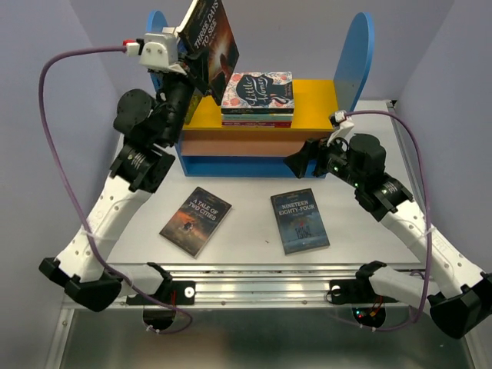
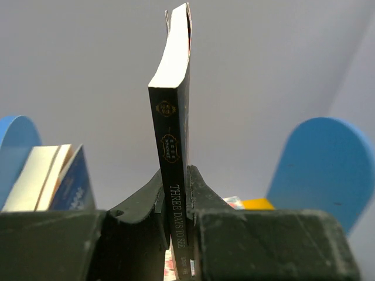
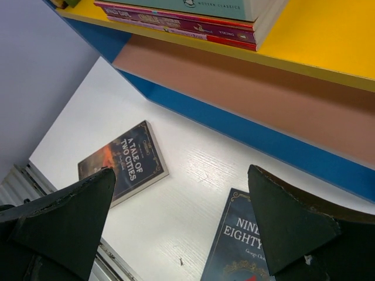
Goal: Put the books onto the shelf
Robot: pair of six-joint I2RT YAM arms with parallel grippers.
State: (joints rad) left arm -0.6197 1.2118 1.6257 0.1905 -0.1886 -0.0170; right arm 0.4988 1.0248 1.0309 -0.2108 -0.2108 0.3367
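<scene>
The shelf shows bare yellow board (image 1: pixel 205 114) between the leaning blue-covered book and the "Little Women" stack. My left gripper will move down to that part of the shelf next and let go of the book.
My left gripper (image 1: pixel 189 58) is shut on the book "Three Days to See" (image 1: pixel 212 37), held upright and tilted above the left end of the shelf (image 1: pixel 317 100). The left wrist view shows the dark spine (image 2: pixel 171 146) pinched between both fingers (image 2: pixel 206 196), and another blue-covered book (image 2: pixel 61 182) leaning by the shelf's left panel (image 2: pixel 14 143). Two books lie flat on the table: "A Tale of Two Cities" (image 1: pixel 195 221) (image 3: pixel 124 159) and "Nineteen Eighty-Four" (image 1: pixel 300 221) (image 3: pixel 237 249). My right gripper (image 1: pixel 297 164) (image 3: pixel 180 172) hangs open above them, holding nothing.
A flat stack topped by the floral "Little Women" cover (image 1: pixel 257 95) (image 3: pixel 193 17) lies on the yellow board. The shelf's right blue panel (image 1: pixel 354 58) stands tall. A purple cable (image 1: pixel 58 154) loops at the left, and a metal rail (image 1: pixel 261 288) runs along the table's near edge.
</scene>
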